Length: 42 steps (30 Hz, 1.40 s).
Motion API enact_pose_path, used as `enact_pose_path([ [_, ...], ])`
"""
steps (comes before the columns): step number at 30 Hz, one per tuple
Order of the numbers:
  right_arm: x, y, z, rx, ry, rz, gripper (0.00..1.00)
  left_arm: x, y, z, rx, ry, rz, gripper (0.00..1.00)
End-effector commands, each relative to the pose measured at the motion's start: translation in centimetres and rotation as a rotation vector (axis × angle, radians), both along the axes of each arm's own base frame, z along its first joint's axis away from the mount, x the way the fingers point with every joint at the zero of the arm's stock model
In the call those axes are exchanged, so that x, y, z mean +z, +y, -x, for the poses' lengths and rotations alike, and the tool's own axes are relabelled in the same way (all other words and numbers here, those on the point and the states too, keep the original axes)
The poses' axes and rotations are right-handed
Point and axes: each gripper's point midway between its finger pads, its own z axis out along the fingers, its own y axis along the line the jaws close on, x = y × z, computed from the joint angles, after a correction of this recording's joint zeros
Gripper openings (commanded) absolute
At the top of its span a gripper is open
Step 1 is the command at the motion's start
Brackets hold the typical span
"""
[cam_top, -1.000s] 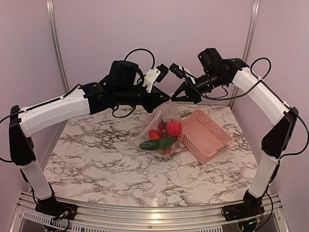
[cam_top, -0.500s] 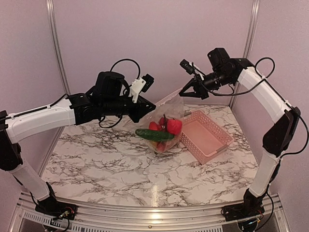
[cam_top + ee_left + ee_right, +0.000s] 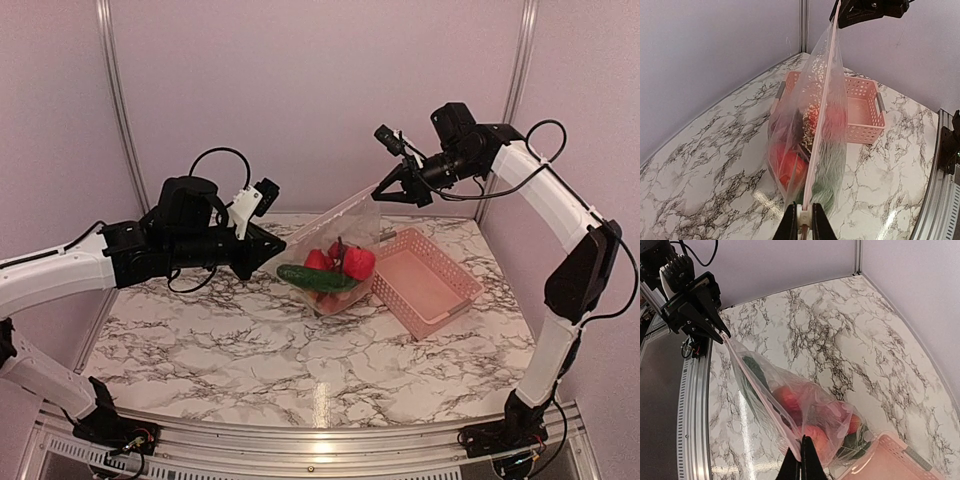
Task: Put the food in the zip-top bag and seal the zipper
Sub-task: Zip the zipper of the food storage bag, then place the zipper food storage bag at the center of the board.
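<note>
The food is inside the bag, so next I will move my left gripper to the left in the top view, over the bare marble beside the bag, and let go of the zipper end.
The clear zip-top bag [image 3: 335, 240] hangs stretched between both grippers above the table. The food is inside it: a green cucumber [image 3: 315, 278] and red fruits [image 3: 358, 262], also seen in the left wrist view [image 3: 787, 167] and the right wrist view [image 3: 817, 432]. My left gripper [image 3: 270, 258] is shut on the left end of the zipper [image 3: 822, 100], with a white piece between its jaws [image 3: 804, 220]. My right gripper [image 3: 385, 190] is shut on the bag's other top corner [image 3: 802, 455]. The zipper strip [image 3: 760, 390] runs taut and straight between them.
The pink perforated basket [image 3: 425, 285] stands on the marble table just right of the bag, and shows no food in it [image 3: 860, 107]. Purple walls close the back and sides. A metal rail [image 3: 940, 200] runs along the table's near edge.
My left gripper has slid left and downward along the bag's mouth, away from the right gripper. The mouth is now pulled out long and taut. The right gripper has barely moved.
</note>
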Motion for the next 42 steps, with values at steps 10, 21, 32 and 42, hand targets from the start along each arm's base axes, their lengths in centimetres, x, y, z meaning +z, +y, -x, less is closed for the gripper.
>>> enact_pose_path([
  [10, 0.6, -1.8, -3.3, -0.088, -0.068, -0.004, 0.0, -4.7, 5.5, 0.9, 0.141, 0.091, -0.115, 0.0],
  [21, -1.5, 1.4, -4.6, -0.025, -0.057, -0.001, 0.0, -2.2, 4.4, -2.0, 0.172, 0.004, -0.015, 0.0],
  [32, 4.5, 5.6, -8.4, 0.045, -0.266, -0.233, 0.0, 5.7, 6.0, -10.1, 0.259, -0.181, -0.071, 0.0],
  [42, -2.4, 4.9, -3.6, 0.147, -0.105, -0.24, 0.17, -2.6, 6.1, -5.2, 0.099, 0.052, -0.135, 0.06],
])
